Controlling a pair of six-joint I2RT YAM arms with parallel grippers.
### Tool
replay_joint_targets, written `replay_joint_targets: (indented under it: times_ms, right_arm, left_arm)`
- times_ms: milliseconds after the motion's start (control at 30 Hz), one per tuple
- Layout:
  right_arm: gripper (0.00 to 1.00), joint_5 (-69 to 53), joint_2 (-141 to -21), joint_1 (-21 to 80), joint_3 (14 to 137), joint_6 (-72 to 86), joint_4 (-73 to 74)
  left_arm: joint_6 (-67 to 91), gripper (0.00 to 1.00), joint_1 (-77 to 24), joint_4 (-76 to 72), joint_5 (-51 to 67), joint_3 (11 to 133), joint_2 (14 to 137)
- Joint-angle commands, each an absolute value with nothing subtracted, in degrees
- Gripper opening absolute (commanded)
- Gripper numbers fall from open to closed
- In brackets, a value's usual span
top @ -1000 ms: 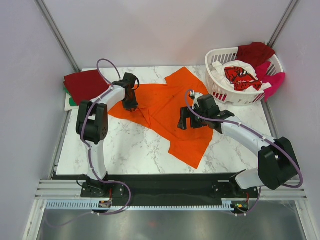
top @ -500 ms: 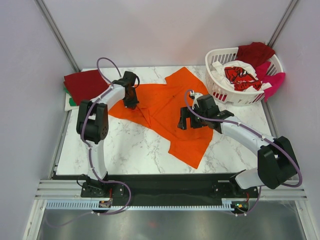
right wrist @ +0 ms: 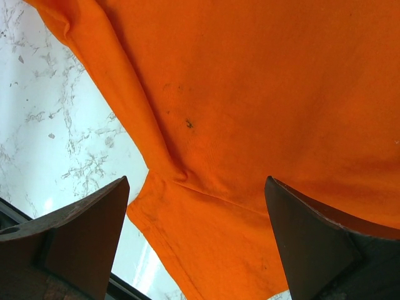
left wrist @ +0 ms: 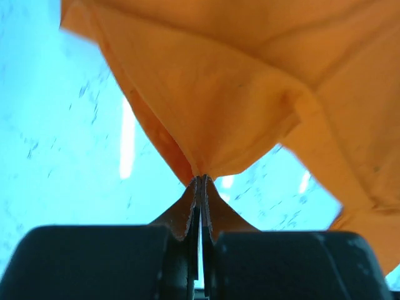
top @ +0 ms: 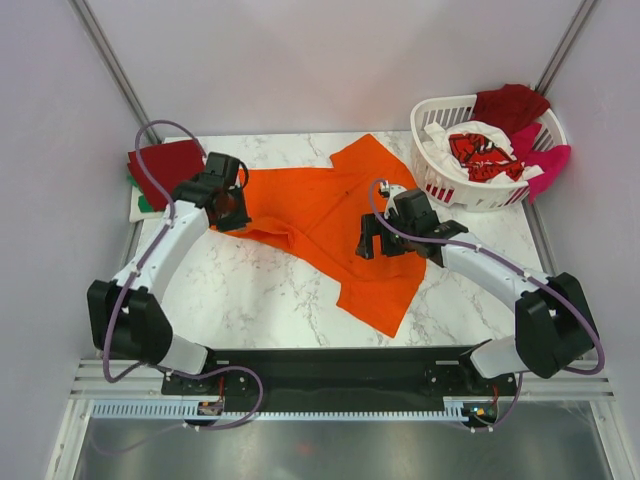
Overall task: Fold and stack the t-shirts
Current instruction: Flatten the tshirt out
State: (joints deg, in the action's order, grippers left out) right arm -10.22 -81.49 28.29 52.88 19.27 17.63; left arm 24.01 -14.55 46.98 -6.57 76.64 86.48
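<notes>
Next, the right gripper draws back and lowers its open fingers around the sleeve's near corner [top: 392, 332], which juts over bare marble, below and back of the gripper.
A bright orange t-shirt [top: 335, 215] lies spread on the marble table [top: 250, 300]. My left gripper [top: 228, 205] is shut on the shirt's left edge; in the left wrist view the cloth [left wrist: 250, 94] is pinched between the closed fingertips [left wrist: 201, 187] and hangs lifted above the table. My right gripper [top: 372, 240] is open above the shirt's middle right; in the right wrist view its fingers [right wrist: 81, 231] straddle flat orange cloth [right wrist: 250, 125] without touching it. A folded dark red shirt [top: 165, 165] lies on a green one [top: 145, 203] at the far left.
A white slatted laundry basket [top: 440, 175] stands at the back right. It holds a white shirt with red print [top: 478, 150], with a dark red shirt [top: 510, 103] and a magenta one [top: 545, 160] draped over its rim. Grey walls close in the table.
My left arm has swung out to the left, and its gripper has pulled the orange shirt's left edge leftward. The right arm has not moved.
</notes>
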Motion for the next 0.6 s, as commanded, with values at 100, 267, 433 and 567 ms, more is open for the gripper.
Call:
replay_joint_targets:
  times_ms: [100,267,433,567]
  right_arm:
    - [0.98,-11.69,-78.84,28.39,51.86,19.6,16.52]
    - [0.98,-11.34,-75.43,28.48,48.52,24.07,18.19]
    - [0.98,-5.81,-66.03,28.39,40.19,33.3,24.42]
    - [0.98,-6.24,-54.07,28.48,31.57,40.86,26.63]
  left_arm:
    - [24.43,0.03,-13.62,58.43,-9.93,65.23,72.88]
    - [25.23,0.04,-13.45,63.0,-10.11,60.11,65.66]
    - [26.54,0.06,-13.36,63.9,-7.21,58.45,61.97]
    - [27.25,0.04,-13.27,63.81,-3.26,57.31,61.79]
